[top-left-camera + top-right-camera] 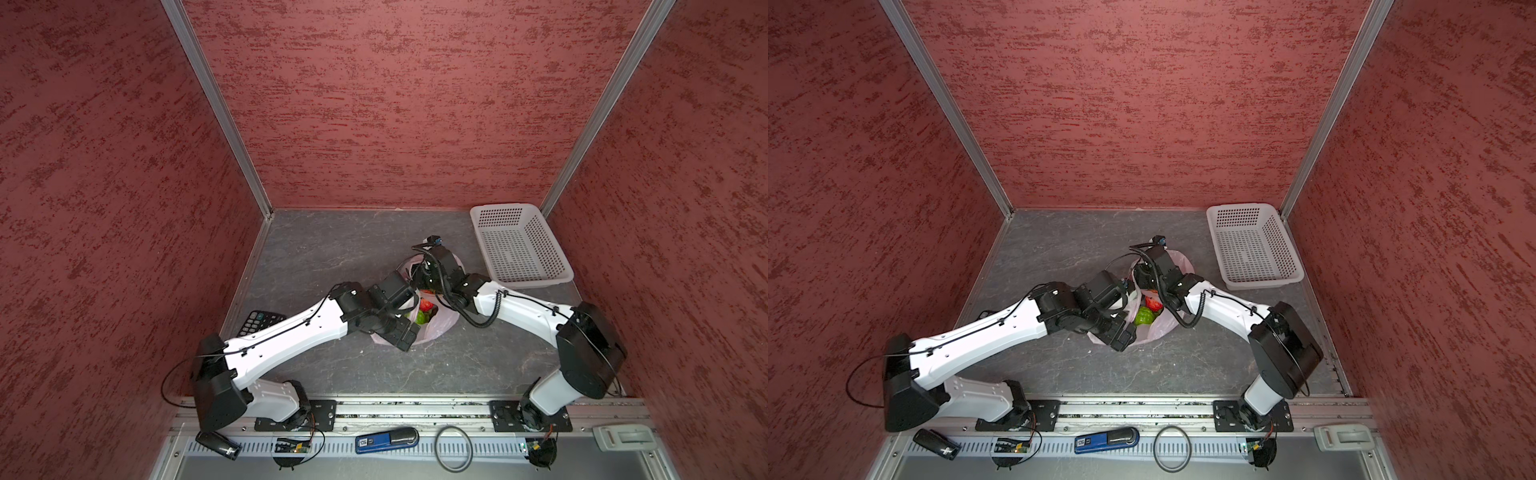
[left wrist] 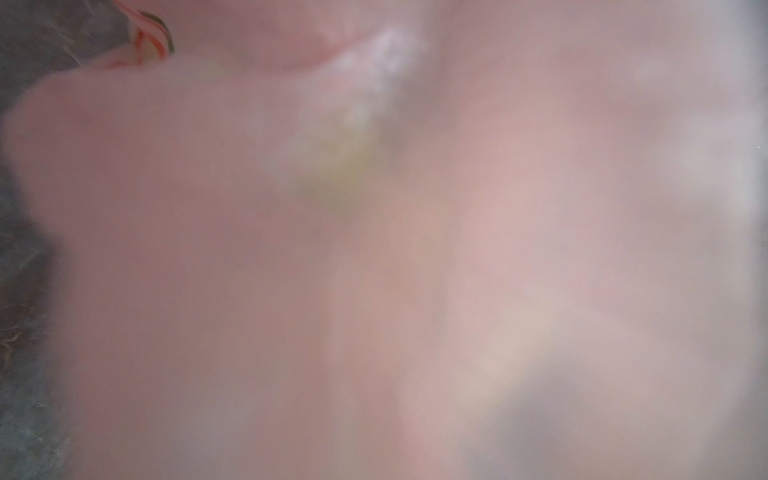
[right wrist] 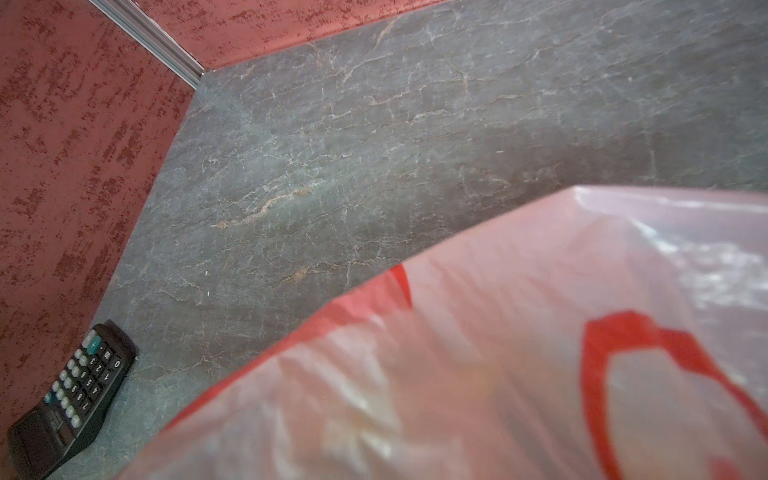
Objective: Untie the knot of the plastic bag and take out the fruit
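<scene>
The bag's edge (image 1: pixel 1133 306) is close beside the green fruit and makes the bag's opening narrower, so I should lift my left gripper, turn it and lower it to close on that edge.
The pale-pink plastic bag (image 1: pixel 441 325) (image 1: pixel 1163 328) lies mid-table, its mouth spread between my two arms. Fruit shows inside in both top views: a red one (image 1: pixel 426 305) (image 1: pixel 1154 304) and a bumpy green one (image 1: pixel 419 318) (image 1: pixel 1144 316). The knot is hidden. My left gripper (image 1: pixel 405 330) (image 1: pixel 1121 330) bears down on the bag's near-left side and my right gripper (image 1: pixel 428 274) (image 1: pixel 1152 270) on its far side. The wrists and the plastic hide both sets of fingers. Blurred pink bag (image 2: pixel 374 249) fills the left wrist view. In the right wrist view the bag (image 3: pixel 498 353) with red print covers the jaws.
A white perforated basket (image 1: pixel 519 249) (image 1: pixel 1252 247) stands at the back right, just beyond the right arm. A black calculator (image 1: pixel 259 322) (image 3: pixel 70 399) lies against the left wall. Red walls close in three sides. Tools and a black ring (image 1: pixel 453 446) lie on the front rail.
</scene>
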`<state>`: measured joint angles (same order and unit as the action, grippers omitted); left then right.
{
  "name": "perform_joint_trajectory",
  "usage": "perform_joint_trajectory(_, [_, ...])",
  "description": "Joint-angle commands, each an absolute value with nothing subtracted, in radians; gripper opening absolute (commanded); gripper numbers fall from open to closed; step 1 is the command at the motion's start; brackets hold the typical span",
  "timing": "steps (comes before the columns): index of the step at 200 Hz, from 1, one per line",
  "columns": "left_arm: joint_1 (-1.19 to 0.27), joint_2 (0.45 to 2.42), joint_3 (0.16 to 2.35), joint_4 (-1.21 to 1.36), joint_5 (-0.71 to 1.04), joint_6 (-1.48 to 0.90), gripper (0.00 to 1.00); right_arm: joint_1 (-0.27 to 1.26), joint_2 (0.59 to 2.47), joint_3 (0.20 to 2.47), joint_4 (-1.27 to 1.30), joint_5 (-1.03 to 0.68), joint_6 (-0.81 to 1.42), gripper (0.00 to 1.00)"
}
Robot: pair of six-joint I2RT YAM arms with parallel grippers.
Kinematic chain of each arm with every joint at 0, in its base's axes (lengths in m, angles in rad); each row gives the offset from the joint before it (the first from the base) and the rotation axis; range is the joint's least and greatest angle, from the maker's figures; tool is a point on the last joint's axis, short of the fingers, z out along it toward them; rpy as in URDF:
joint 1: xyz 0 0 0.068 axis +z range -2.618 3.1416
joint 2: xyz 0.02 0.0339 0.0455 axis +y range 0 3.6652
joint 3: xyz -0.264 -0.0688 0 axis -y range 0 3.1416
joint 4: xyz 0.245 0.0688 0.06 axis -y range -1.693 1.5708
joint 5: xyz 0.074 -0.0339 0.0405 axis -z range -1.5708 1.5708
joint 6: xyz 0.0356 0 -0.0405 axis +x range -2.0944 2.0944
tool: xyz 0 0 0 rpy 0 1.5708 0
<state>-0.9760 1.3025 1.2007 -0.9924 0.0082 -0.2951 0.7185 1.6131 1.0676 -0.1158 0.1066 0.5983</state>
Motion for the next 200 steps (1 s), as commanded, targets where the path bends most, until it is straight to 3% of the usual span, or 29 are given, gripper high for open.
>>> perform_joint_trajectory(1, [-0.961,1.200,1.201,-0.920,-0.104,-0.318,0.99,0.724,1.609,1.039,-0.076,0.077,0.632,0.84])
perform_joint_trajectory(46, [-0.921,1.173,1.222,-0.903,-0.135,-0.313,0.99,0.725,1.560,0.984,-0.047,0.081,0.652,0.83])
perform_joint_trajectory(130, [-0.764,1.310,1.285,-0.835,0.087,-0.256,0.99,0.734,1.531,0.952,-0.024,0.083,0.667,0.83])
perform_joint_trajectory(200, [-0.727,1.355,1.233,-0.813,0.197,-0.217,1.00,0.735,1.495,0.930,-0.037,0.116,0.675,0.83])
